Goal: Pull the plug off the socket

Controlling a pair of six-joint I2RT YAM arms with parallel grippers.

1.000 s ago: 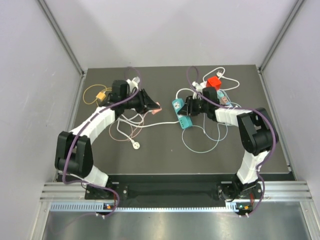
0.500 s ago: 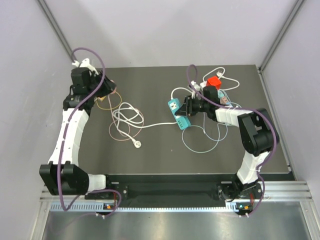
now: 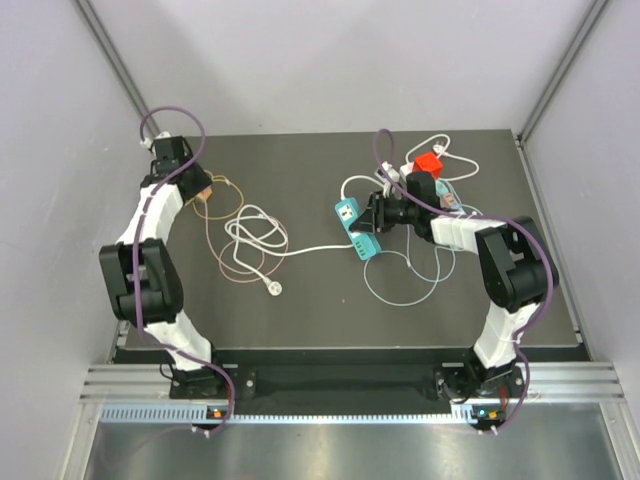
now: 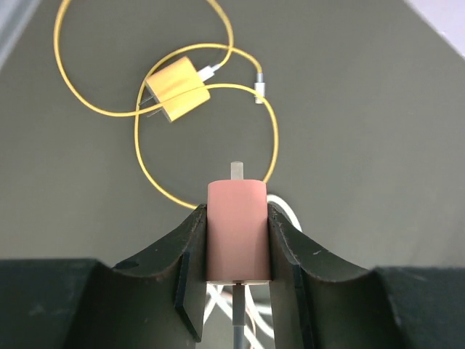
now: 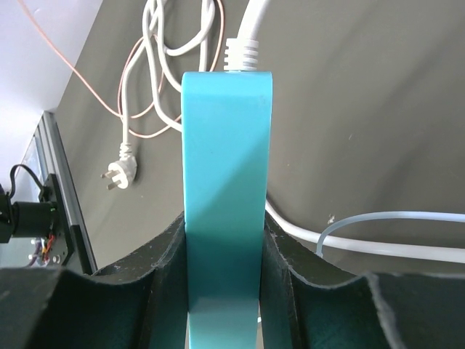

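I will first lower the pink plug beside the yellow charger with my left gripper, and then let go of it. The plug is off the teal power strip and still above the mat.
A light blue power strip with a pinkish plug on it shows in part beside my right arm. My left gripper (image 3: 192, 183) is at the far left of the mat, shut on a pink plug (image 4: 238, 229) whose pin points ahead; its thin cable trails back between the fingers (image 4: 190, 251). My right gripper (image 3: 376, 216) is shut on the shorter teal power strip (image 3: 349, 212), gripping its sides (image 5: 227, 182). The pink plug is far from the teal strip, with the mat between them.
A yellow charger (image 4: 176, 89) with a looped yellow cable lies just ahead of the left gripper. The teal strip's white cord (image 3: 255, 230) coils mid-mat and ends in a white plug (image 3: 271, 290). A red charger (image 3: 430, 162) and a pale blue cable (image 3: 400, 290) lie by the right arm.
My left arm has swung from the mat's centre to the far left back corner, carrying the pink plug away from the teal strip. The right gripper kept its hold; the strip shifted slightly.
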